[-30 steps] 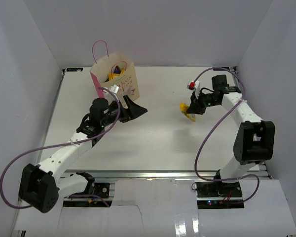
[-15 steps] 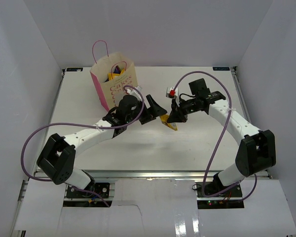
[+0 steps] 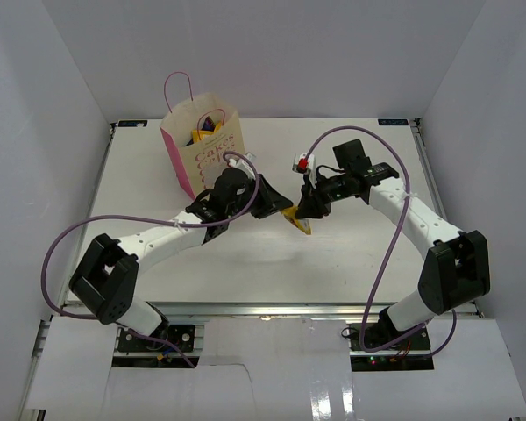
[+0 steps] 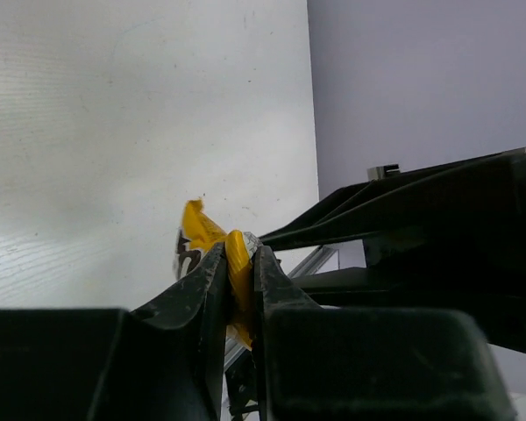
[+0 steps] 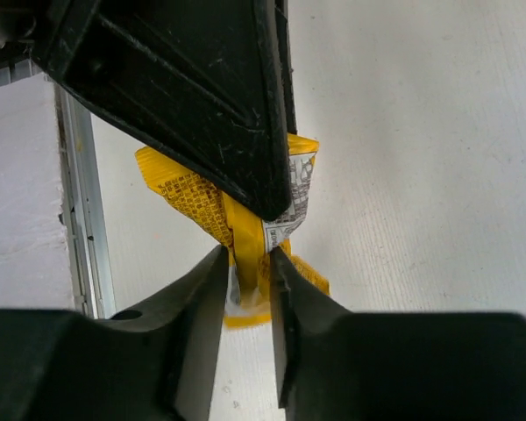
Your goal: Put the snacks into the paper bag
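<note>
I should next carry the bar up and outward with my left gripper, over the paper bag's opening, and let go of it, because other snacks already lie inside.
A small yellow wrapped bar hangs above the middle of the table, between both grippers. My left gripper is shut on it; in the left wrist view its jaws pinch the yellow wrapper. My right gripper meets it from the right. Its jaws stand slightly apart around the bar's lower end, with a gap showing beside the wrapper. The paper bag stands upright at the back left, with yellow and purple snacks inside.
White walls enclose the table on the left, back and right. A metal rail runs along the near edge. The bag's pink handles stick up above its mouth. Purple cables loop off both arms.
Both arms swung to the middle of the table, the right one carrying the yellow bar. My left gripper went from open to shut on the bar. The right jaws loosened.
</note>
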Controlling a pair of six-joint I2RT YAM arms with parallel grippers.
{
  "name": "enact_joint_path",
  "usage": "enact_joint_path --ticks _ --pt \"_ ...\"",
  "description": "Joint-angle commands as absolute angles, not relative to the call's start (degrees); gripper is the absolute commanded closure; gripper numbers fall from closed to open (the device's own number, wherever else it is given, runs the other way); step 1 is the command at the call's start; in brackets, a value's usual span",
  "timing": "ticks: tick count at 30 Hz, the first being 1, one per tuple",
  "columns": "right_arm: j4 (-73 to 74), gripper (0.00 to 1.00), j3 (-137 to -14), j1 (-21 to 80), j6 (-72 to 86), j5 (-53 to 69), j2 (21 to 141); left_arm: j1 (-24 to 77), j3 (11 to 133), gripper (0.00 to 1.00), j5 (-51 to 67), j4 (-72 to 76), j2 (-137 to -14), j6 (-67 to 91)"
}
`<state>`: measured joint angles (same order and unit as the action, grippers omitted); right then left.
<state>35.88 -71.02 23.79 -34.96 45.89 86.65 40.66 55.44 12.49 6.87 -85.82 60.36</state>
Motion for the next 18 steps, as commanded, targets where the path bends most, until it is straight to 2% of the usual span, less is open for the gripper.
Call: enact_joint_path --ticks 1,2,3,6,9,14,18 --pt "33.2 0.66 -71.7 23.6 -34.7 45.6 84.7 40.8 57.6 0.89 12.9 4.6 -85.0 58.5" --pt "33.3 0.58 -71.7 23.6 -34.7 45.1 84.5 40.8 58.0 0.93 11.7 2.4 -84.7 57.7" --pt "33.4 0.46 -71.8 23.7 -34.8 44.2 84.0 40.7 59.1 0.94 10.9 1.1 -84.1 56.6" --pt "34.0 0.31 -72.1 23.4 -35.2 42.8 82.5 40.3 63.2 0.97 5.7 -7.7 -82.7 48.9" --pt "34.2 0.29 -72.9 21.0 -35.4 42.6 81.0 37.4 66.6 1.00 3.4 -14.6 -79.9 40.6" --pt "34.3 0.29 -72.4 14.9 -35.4 44.2 79.4 26.2 75.7 1.00 8.1 -17.7 -75.6 33.1" --pt "33.8 0.30 -69.8 13.0 -35.2 45.0 78.8 19.6 85.7 1.00 13.5 -17.1 -77.5 30.8"
